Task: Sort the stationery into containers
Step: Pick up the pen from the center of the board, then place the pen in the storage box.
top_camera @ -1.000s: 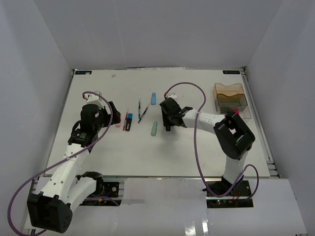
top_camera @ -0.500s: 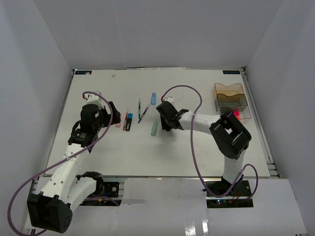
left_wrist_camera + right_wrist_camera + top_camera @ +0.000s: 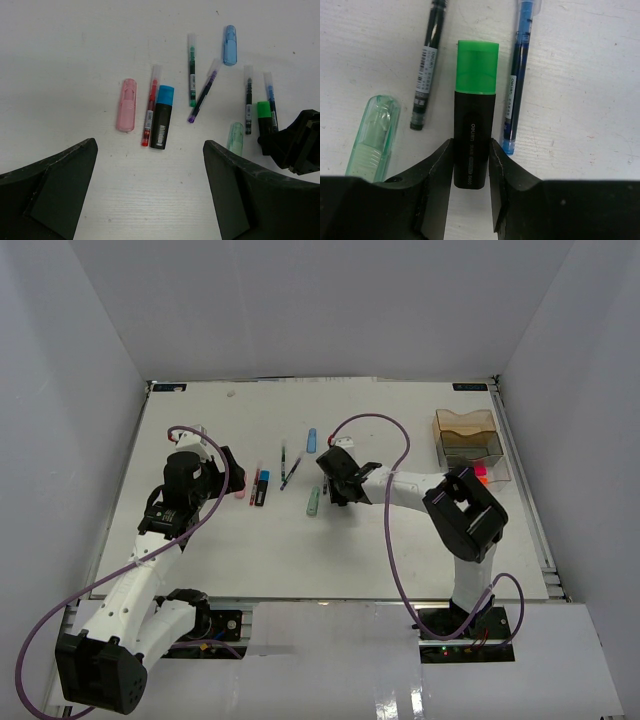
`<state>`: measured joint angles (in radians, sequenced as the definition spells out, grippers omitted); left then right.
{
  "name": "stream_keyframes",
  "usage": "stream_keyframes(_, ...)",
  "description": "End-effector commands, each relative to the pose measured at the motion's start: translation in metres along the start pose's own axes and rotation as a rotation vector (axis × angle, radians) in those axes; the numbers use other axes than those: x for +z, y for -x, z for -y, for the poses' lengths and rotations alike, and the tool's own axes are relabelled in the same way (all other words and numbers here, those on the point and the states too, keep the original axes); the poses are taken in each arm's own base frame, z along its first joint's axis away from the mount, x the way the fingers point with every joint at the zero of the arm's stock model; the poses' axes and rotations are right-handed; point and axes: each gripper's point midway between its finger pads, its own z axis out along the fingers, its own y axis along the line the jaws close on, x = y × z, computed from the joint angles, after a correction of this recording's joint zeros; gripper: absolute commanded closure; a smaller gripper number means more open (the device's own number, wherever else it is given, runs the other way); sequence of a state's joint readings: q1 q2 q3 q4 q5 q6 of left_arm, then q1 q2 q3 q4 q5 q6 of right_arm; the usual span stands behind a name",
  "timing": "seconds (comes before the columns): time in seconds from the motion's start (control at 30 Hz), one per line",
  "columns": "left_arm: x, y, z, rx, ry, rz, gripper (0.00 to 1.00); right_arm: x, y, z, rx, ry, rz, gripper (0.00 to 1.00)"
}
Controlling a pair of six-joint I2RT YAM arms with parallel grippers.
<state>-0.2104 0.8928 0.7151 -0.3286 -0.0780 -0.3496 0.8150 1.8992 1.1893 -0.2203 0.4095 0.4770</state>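
Note:
My right gripper will next lift the black marker across the table over the pink and orange in the clear container (image 3: 482, 458).
A black marker with a green cap (image 3: 474, 125) lies on the white table, and my right gripper (image 3: 470, 150) is shut on it, both fingers pressed against its barrel. A mint piece (image 3: 372, 137) and a dark pen (image 3: 427, 65) lie to its left, a blue pen (image 3: 517, 80) to its right. My left gripper (image 3: 150, 150) hovers wide open over bare table, short of a pink piece (image 3: 126, 104), a red pen (image 3: 149, 107) and a blue-capped marker (image 3: 162, 117). The amber container (image 3: 465, 425) and the clear container (image 3: 482, 458) stand at the far right.
A green pen (image 3: 192, 70), a purple pen (image 3: 202, 95) and a blue piece (image 3: 230, 45) lie farther back in the cluster. Something pink (image 3: 480, 471) shows in the clear container. Purple cables loop above both arms.
My right gripper has moved left over the stationery cluster and its jaws have narrowed onto the green-capped marker. The left arm has not moved.

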Motion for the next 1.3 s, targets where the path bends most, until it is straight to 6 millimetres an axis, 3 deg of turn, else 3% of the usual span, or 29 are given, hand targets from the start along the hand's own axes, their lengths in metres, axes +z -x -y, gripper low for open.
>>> stream_keyframes(0.0, -0.004, 0.006, -0.001, -0.006, -0.001, 0.027, 0.02, -0.018, 0.025, 0.002, 0.029, -0.019, 0.07, 0.72)
stream_keyframes(0.2, -0.003, 0.006, -0.001, -0.006, -0.001, 0.026, 0.02, -0.065, 0.064, 0.02, 0.088, -0.048, 0.206, 0.76)
stream_keyframes(0.23, -0.003, 0.006, -0.001, -0.005, -0.001, 0.026, 0.02, -0.077, 0.074, 0.027, 0.124, -0.05, 0.238, 0.76)
stream_keyframes(0.3, -0.003, 0.006, -0.001, -0.007, 0.0, 0.026, 0.02, -0.083, 0.076, 0.044, 0.171, -0.073, 0.251, 0.77)
stream_keyframes(0.37, -0.003, 0.006, 0.0, -0.006, -0.002, 0.027, 0.02, -0.094, 0.086, 0.074, 0.271, -0.107, 0.288, 0.77)
stream_keyframes(0.47, -0.004, 0.006, 0.0, -0.008, -0.003, 0.026, 0.02, -0.096, 0.079, 0.129, 0.429, -0.175, 0.291, 0.77)
stream_keyframes(0.5, -0.004, 0.006, 0.0, -0.009, -0.003, 0.026, 0.02, -0.092, 0.067, 0.145, 0.465, -0.2, 0.272, 0.77)
stream_keyframes(0.6, -0.004, 0.007, 0.0, -0.007, -0.004, 0.028, 0.02, -0.103, 0.058, 0.212, 0.65, -0.295, 0.324, 0.78)
stream_keyframes(0.8, -0.004, 0.006, 0.001, -0.01, -0.011, 0.025, 0.02, -0.118, 0.043, 0.288, 0.901, -0.398, 0.417, 0.77)
stream_keyframes(1.1, -0.003, 0.006, 0.0, -0.008, -0.002, 0.023, 0.02, -0.112, 0.037, 0.341, 1.131, -0.478, 0.453, 0.74)
stream_keyframes(1.27, -0.003, 0.005, 0.0, -0.008, -0.002, 0.024, 0.02, -0.104, 0.042, 0.348, 1.218, -0.463, 0.454, 0.74)
